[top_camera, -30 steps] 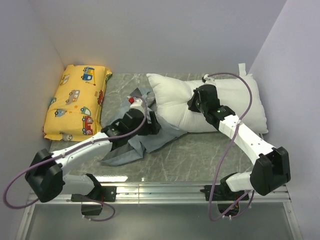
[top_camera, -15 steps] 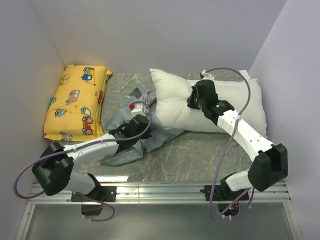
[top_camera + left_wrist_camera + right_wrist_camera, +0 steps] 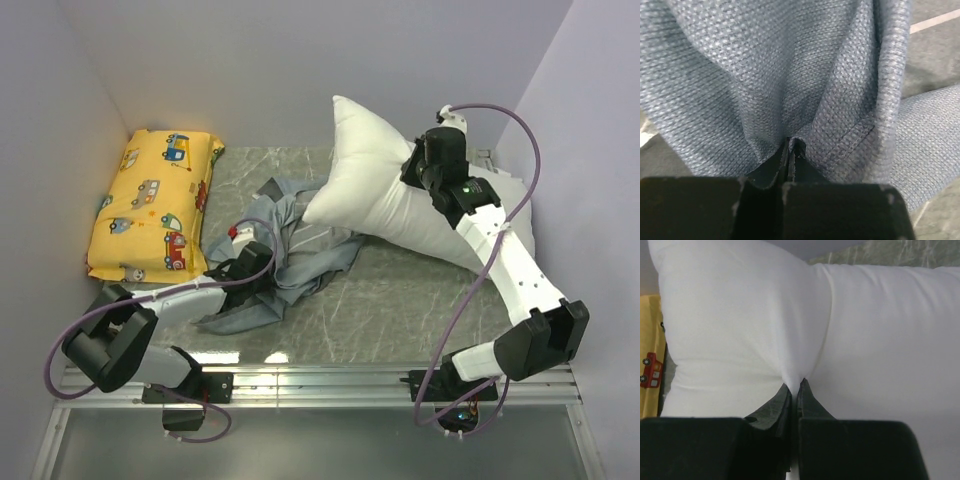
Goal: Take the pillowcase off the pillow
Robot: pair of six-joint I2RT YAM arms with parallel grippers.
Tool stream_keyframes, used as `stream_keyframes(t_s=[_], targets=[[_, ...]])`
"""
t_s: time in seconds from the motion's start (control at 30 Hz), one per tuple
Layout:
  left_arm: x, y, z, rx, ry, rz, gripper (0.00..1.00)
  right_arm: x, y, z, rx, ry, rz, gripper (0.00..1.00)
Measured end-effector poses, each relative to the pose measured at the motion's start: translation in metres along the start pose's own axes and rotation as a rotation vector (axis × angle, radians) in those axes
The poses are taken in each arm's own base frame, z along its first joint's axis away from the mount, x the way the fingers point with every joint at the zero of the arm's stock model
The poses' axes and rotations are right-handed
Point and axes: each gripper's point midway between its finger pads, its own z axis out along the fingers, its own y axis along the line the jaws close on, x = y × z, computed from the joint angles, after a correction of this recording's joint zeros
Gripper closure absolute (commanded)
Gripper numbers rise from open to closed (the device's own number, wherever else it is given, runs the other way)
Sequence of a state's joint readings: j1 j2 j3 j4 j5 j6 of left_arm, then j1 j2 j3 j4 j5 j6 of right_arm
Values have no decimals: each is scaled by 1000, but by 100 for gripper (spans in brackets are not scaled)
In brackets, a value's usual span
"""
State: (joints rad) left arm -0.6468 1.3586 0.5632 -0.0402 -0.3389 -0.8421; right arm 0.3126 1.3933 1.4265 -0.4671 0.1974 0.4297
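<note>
The crumpled pillowcase is below my right gripper and to its left in the top view. My right gripper will move down toward it and release the pillow point(image 3: 400, 205).
The white pillow point(image 3: 400, 205) is lifted and tilted, its left corner raised toward the back wall, its lower end near the table at the right. My right gripper point(image 3: 415, 170) is shut on a pinch of the pillow point(image 3: 740, 330), jaws [pressed together at its middle crease. The blue-grey pillowcase point(image 3: 290, 250) lies crumpled on the table left of the pillow, apart from most of it. My left gripper point(image 3: 262, 272) is shut on a fold of the pillowcase point(image 3: 765, 75), the fabric bunching up from its closed tips point(image 3: 792, 145).
A yellow cushion point(image 3: 155, 200) printed with cartoon vehicles lies at the back left against the side wall. Walls close in the table on the left, back and right. The metal rail point(image 3: 320, 380) runs along the near edge by the arm bases.
My left gripper closed on the pillowcase and drew back toward the near left. My right gripper lifted the pillow up and rightward, pulling it out of the pillowcase.
</note>
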Motion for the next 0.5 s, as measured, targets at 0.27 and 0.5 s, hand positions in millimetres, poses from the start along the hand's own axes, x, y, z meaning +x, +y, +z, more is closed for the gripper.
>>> stream_keyframes(t_s=[0.27, 0.5], targets=[[-15, -26, -3, 88, -21, -11, 42, 26, 41, -10, -86, 61, -52, 100], [-63, -52, -54, 224, -144, -83, 21, 44, 88, -1, -159, 118, -75, 100]])
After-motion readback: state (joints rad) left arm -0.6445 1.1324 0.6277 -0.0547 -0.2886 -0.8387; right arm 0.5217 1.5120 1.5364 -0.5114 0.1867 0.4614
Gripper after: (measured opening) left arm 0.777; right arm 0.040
